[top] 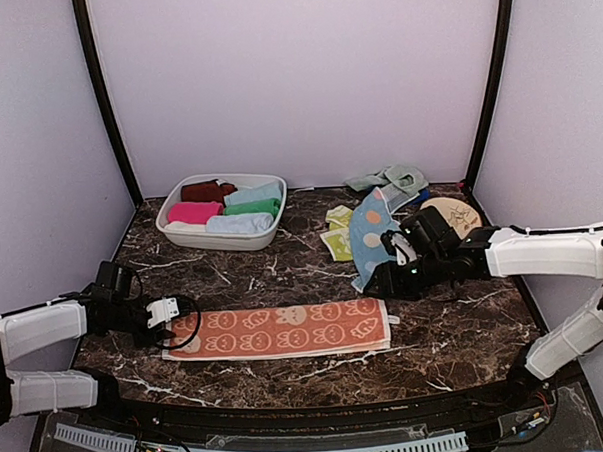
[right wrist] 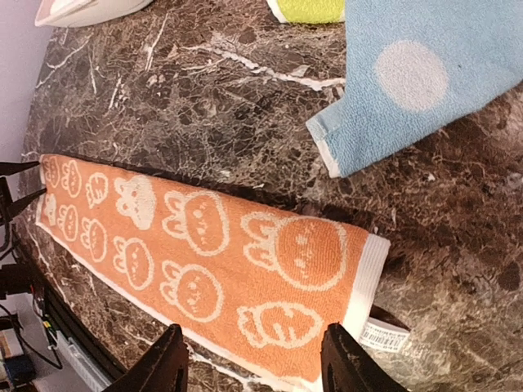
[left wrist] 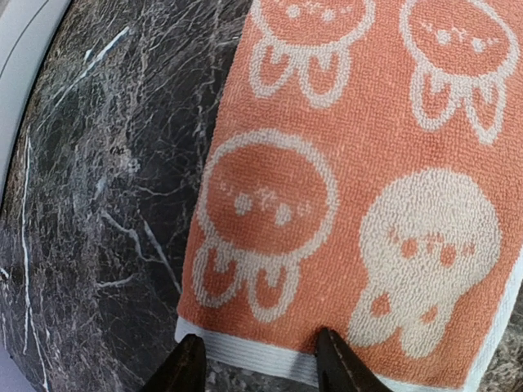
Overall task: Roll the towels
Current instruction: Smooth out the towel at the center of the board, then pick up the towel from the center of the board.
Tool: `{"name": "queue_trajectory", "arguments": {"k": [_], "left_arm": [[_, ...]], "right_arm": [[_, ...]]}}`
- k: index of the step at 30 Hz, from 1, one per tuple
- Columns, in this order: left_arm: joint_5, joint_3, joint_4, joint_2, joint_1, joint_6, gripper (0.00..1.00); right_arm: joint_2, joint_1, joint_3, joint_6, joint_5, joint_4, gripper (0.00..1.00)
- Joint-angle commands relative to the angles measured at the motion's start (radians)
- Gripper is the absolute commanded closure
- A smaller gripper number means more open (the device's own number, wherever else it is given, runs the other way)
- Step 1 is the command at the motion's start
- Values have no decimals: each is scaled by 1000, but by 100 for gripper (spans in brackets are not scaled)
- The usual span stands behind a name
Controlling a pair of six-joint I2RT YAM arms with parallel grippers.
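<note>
I will next lower the fingers of my open right gripper around the hem of the curled white-edged corner (top: pixel 383 309) (right wrist: pixel 368 267) near the blue towel and close them, because it lies uncovered below them.
A peach-orange towel (top: pixel 276 330) with bunny prints lies flat as a long strip near the table's front. My left gripper (top: pixel 171 314) is open at the strip's left end. In the left wrist view its fingertips (left wrist: pixel 333 363) straddle the white hem of the towel (left wrist: pixel 343 188), low over it. My right gripper (top: pixel 398 265) is open and empty, held above the towel's right end. The right wrist view shows the towel (right wrist: pixel 204 253) with a label at that end. A light-blue spotted towel (top: pixel 370 233) lies crumpled behind it and also shows in the right wrist view (right wrist: pixel 425 73).
A white tub (top: pixel 244 241) at the back left holds several rolled towels. A yellow-green towel (top: pixel 337 234) lies beside the blue one. Mint cloths (top: pixel 389 177) sit at the back wall. A beige disc (top: pixel 453 214) lies at the back right.
</note>
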Motion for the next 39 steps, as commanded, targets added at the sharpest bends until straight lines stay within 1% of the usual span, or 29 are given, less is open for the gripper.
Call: {"name": "queue_trajectory", "arguments": {"k": [1, 3, 7, 10, 12, 14, 16, 19, 21, 25, 30, 32, 35, 37, 39], "left_arm": [[-73, -6, 48, 26, -1, 3, 52], [-62, 7, 34, 16, -1, -11, 51], [-28, 33, -23, -27, -3, -25, 43], [-17, 66, -87, -58, -1, -30, 35], [-6, 94, -136, -58, -2, -40, 29], [9, 143, -194, -33, -1, -58, 26], [28, 189, -240, 3, 1, -85, 25], [57, 234, -269, 65, 2, -118, 23], [58, 239, -265, 95, 1, -123, 23], [27, 217, -227, 111, 4, -105, 23], [26, 194, -209, 95, 14, -73, 23], [19, 179, -196, 92, 15, -57, 23], [-4, 149, -166, 87, 16, -32, 23], [-16, 122, -137, 83, 16, -15, 23], [-30, 95, -103, 81, 16, -4, 24]], "right_arm": [[-73, 24, -123, 82, -32, 77, 47], [-65, 43, -149, 97, -32, 96, 48], [-20, 78, -186, 112, -5, 122, 49], [10, 89, -188, 95, 34, 62, 54], [-9, 90, -166, 73, 71, -3, 54], [-52, 84, -131, 51, 108, -56, 50], [-81, 63, -101, 26, 134, -85, 44], [-47, 25, -60, -13, 136, -102, 36], [1, 19, -38, -34, 133, -96, 34], [97, 19, -6, -60, 117, -61, 34], [166, 28, 4, -72, 98, -25, 39], [195, 41, 4, -69, 94, -11, 43], [220, 70, 23, -64, 101, -1, 45], [236, 82, 28, -57, 100, 9, 51], [245, 93, 32, -50, 92, 24, 61]]}}
